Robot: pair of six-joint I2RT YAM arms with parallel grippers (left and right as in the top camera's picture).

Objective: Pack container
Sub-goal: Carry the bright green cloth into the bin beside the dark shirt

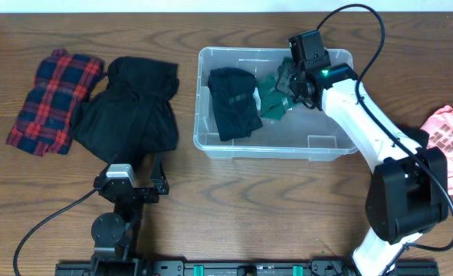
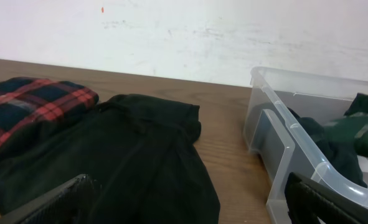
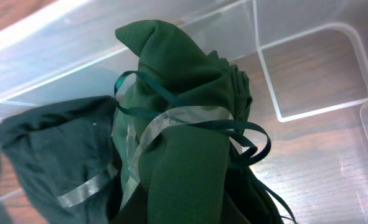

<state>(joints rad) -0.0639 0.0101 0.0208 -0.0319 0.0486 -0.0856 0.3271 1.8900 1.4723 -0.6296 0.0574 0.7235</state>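
Observation:
Space remains beside the black garment, so next my right gripper will turn inside the container (image 1: 266, 151) and lay the bunched green garment flat across the container's bare bottom to release it.
The clear lidless container (image 1: 266, 151) stands in the middle of the table. A folded black garment (image 1: 234, 101) lies in its left half, and a dark green garment (image 1: 273, 98) with ribbon ties is bunched beside it. My right gripper (image 1: 290, 82) reaches into the container's back right and is shut on the green garment (image 3: 190, 137), which fills the right wrist view and hides the fingers. The container's floor and wall (image 3: 308, 74) show behind the cloth. My left gripper (image 1: 131, 181) rests near the table's front edge, open and holding nothing (image 2: 190, 202).
A black garment (image 1: 130, 111) (image 2: 134, 149) lies left of the container, overlapping a red plaid cloth (image 1: 54, 100) (image 2: 34, 106). A pink patterned cloth (image 1: 452, 142) lies at the right edge. The container's near corner (image 2: 277, 130) stands right of the left gripper.

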